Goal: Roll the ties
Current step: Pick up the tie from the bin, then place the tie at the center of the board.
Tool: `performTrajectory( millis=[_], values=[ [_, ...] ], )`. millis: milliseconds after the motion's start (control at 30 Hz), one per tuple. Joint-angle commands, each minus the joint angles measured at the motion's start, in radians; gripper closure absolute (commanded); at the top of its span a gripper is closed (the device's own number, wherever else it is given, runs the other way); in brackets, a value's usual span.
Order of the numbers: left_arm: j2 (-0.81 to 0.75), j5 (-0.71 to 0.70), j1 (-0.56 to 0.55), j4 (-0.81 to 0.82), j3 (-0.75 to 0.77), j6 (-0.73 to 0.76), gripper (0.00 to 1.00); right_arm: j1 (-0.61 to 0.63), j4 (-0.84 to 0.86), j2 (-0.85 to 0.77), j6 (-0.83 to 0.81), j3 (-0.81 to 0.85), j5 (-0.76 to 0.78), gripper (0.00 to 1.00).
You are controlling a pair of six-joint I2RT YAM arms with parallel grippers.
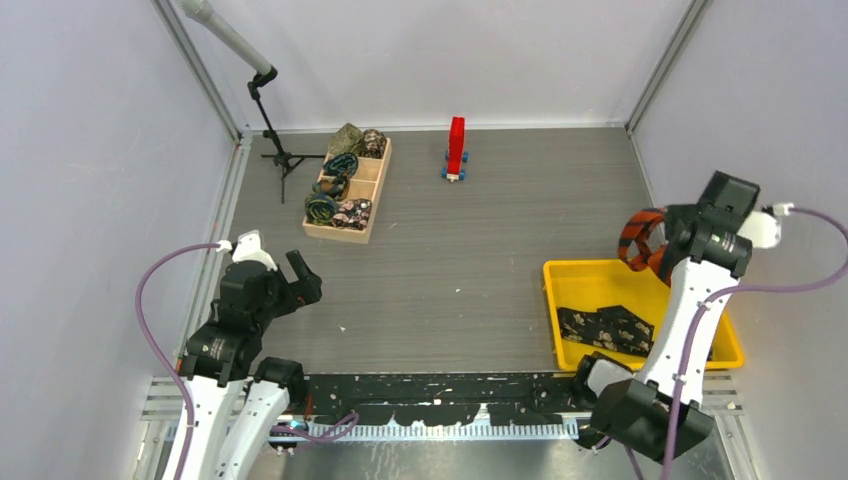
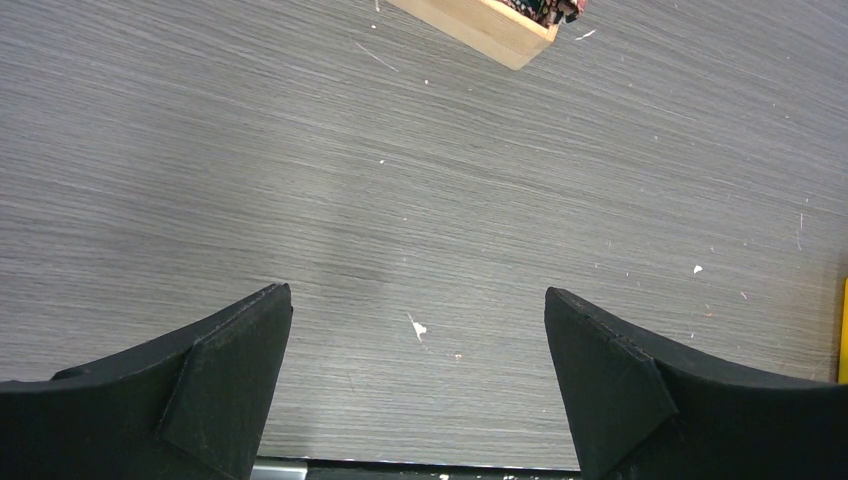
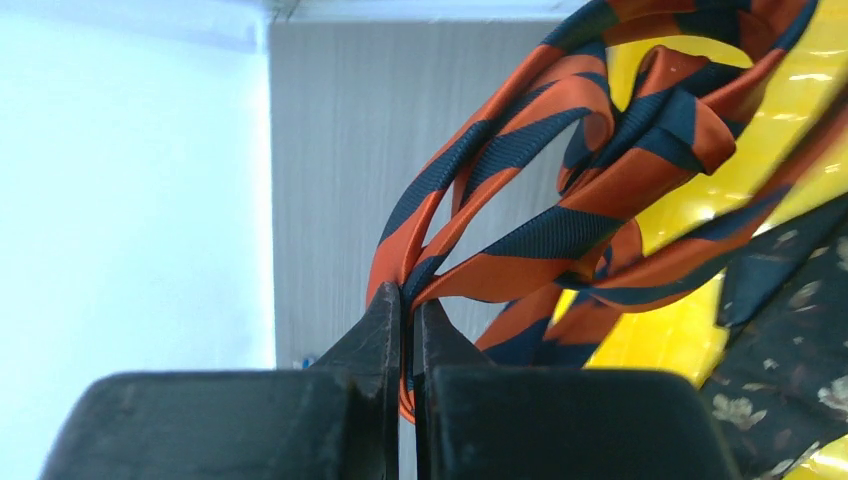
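Note:
My right gripper swings toward the wooden tray next and brings the orange tie down onto the table between the yellow bin (image 1: pixel 570 275) and tray, since that spot is bare.
My right gripper (image 3: pixel 410 300) is shut on an orange tie with dark stripes (image 3: pixel 560 170), pinching a fold of it between the fingertips. The tie (image 1: pixel 640 238) hangs in loose loops above the far corner of the yellow bin (image 1: pixel 570 275). A dark tie with pale specks (image 1: pixel 605 328) lies in that bin and also shows below the loops (image 3: pixel 790 360). Several rolled ties (image 1: pixel 335 185) sit in the wooden tray (image 1: pixel 378 190) at the back left. My left gripper (image 2: pixel 418 310) stands open over bare table at the near left (image 1: pixel 298 280), holding nothing.
A red-and-white toy block on blue wheels (image 1: pixel 456 148) stands at the back middle. A black microphone stand (image 1: pixel 272 130) rises at the back left next to the tray. A corner of the wooden tray (image 2: pixel 490 25) shows in the left wrist view. Pale walls enclose the table.

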Motion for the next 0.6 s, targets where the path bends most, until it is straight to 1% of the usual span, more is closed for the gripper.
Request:
performTrajectory(
  millis=[0, 67, 133, 267, 367, 433, 500, 567],
  values=[
    [-0.010, -0.014, -0.004, 0.038, 0.001, 0.006, 0.00, 0.231, -0.092, -0.008, 0.014, 0.149, 0.115, 1.00],
    [-0.012, -0.018, -0.004, 0.038, 0.002, 0.005, 0.00, 0.356, -0.125, 0.027, 0.034, 0.206, 0.148, 1.00],
    [-0.014, -0.021, -0.004, 0.037, 0.002, 0.005, 0.00, 0.471, -0.148, 0.078, 0.048, 0.251, 0.144, 1.00],
    [-0.014, -0.027, -0.003, 0.034, 0.002, 0.002, 0.00, 0.729, -0.191, 0.225, 0.038, 0.330, 0.160, 1.00],
    [-0.013, -0.031, -0.004, 0.033, 0.002, 0.003, 0.00, 0.911, -0.195, 0.338, 0.043, 0.331, 0.176, 1.00],
    [-0.012, -0.033, -0.004, 0.033, 0.002, 0.001, 0.00, 1.011, -0.163, 0.409, 0.056, 0.313, 0.162, 1.00],
    [-0.009, -0.032, -0.004, 0.033, 0.002, 0.002, 0.00, 1.104, -0.129, 0.485, 0.082, 0.299, 0.152, 1.00],
    [-0.006, -0.025, -0.004, 0.034, 0.002, 0.005, 0.00, 1.158, -0.084, 0.546, 0.087, 0.296, 0.127, 1.00]
  ],
)
